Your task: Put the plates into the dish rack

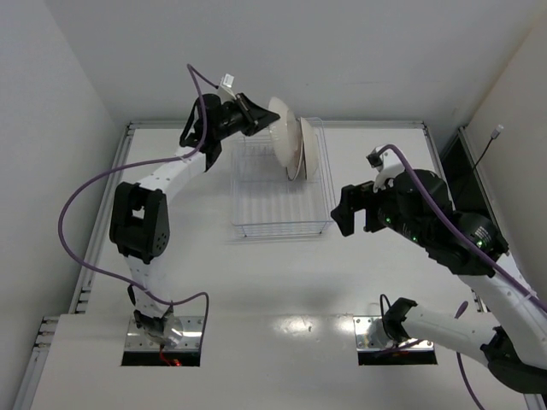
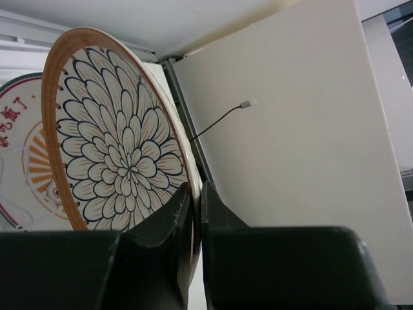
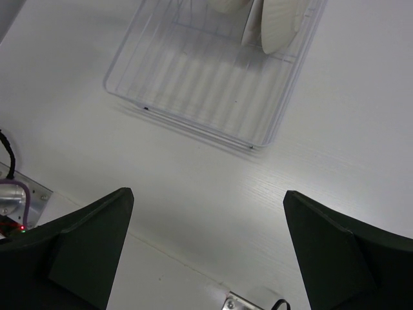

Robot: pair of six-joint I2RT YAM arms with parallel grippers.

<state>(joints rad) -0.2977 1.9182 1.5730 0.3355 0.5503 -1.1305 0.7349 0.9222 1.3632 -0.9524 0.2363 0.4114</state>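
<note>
Next, my left gripper comes down, sets the brown-rimmed plate into the slats (image 1: 276, 172) beside the orange-medallion plate and releases its rim, as those slats lie below the gripper.
My left gripper (image 1: 259, 117) is shut on the rim of the brown-rimmed plate with white petals (image 2: 110, 142), holding it upright on edge over the far end of the dish rack (image 1: 282, 213). In the left wrist view both fingers (image 2: 181, 219) pinch the plate's rim. The white plate with the orange medallion (image 2: 22, 161) stands just behind it. In the top view that second plate (image 1: 308, 149) stands in the rack, next to the held plate (image 1: 280, 128). My right gripper (image 1: 346, 209) hovers open to the right of the rack, nothing between its fingers (image 3: 90, 239).
The clear rack (image 3: 193, 90) shows in the right wrist view with all three plates (image 3: 277, 26) at its far end and bare slats nearer. Walls close in the table at the back and sides. A thin cable end (image 2: 247, 103) hangs on the right wall.
</note>
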